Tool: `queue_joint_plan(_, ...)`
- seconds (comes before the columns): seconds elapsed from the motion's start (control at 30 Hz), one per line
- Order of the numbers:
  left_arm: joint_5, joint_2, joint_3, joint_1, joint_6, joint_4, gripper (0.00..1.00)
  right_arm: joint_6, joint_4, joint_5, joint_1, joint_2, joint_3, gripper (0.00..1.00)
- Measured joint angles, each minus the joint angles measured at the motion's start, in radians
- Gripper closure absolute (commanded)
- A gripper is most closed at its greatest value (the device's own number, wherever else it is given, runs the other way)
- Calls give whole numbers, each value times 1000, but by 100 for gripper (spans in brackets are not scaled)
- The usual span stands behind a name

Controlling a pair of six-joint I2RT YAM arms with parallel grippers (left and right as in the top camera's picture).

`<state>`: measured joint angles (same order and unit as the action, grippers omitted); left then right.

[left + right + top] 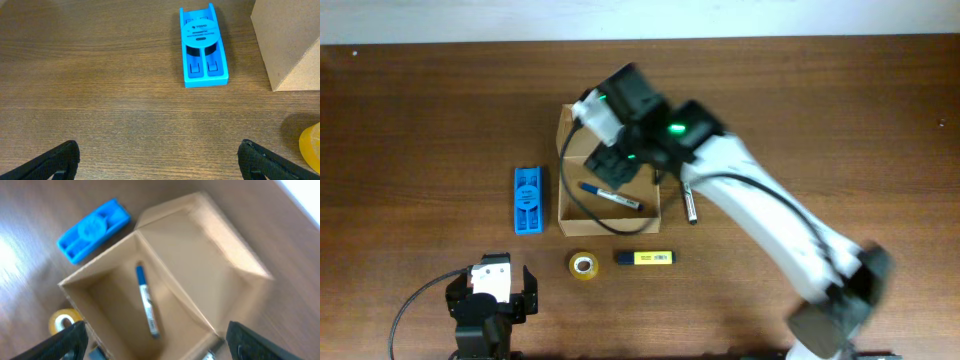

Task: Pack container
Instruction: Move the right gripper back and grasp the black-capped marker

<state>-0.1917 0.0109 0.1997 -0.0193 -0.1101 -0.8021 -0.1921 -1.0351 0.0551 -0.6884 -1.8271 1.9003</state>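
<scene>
My right gripper moves past the container [578, 214] and down onto the white marker's body [690, 206] next, since that lies below it and to its right in the overhead view.
The tan cardboard container [578, 214] stands open at mid-table, its flap lid up at the back, partly hidden by my right arm. A blue marker [610, 196] lies inside it. My right gripper [613, 163] hovers open and empty above the box. In the right wrist view I look down into the container [107, 297], with the marker [147, 301] on its floor and the flap [200, 245] behind; the gripper [160, 347] is open. My left gripper [496, 292] rests open and empty near the front left edge [162, 167].
A dark marker [691, 205] lies just right of the box. A yellow highlighter [645, 258] and a yellow tape roll [583, 265] lie in front of it. A blue plastic holder [529, 199] lies to its left, also in the left wrist view [202, 47].
</scene>
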Motion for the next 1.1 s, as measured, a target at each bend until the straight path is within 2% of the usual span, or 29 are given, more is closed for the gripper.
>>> queue_joint_plan(0.2, 0, 0, 0, 0, 0, 0, 0, 187, -183, -129, 118, 166, 14, 10)
queue_joint_plan(0.43, 0, 0, 0, 0, 0, 0, 0, 356, -196, -191, 255, 200, -125, 8)
queue_joint_plan(0.8, 0, 0, 0, 0, 0, 0, 0, 492, 102, -171, 274, 199, -577, 7)
queue_joint_plan(0.97, 0, 0, 0, 0, 0, 0, 0, 507, 203, -124, 274, 195, -687, 7)
queue_joint_plan(1.1, 0, 0, 0, 0, 0, 0, 0, 509, 253, -105, 274, 163, -700, 7)
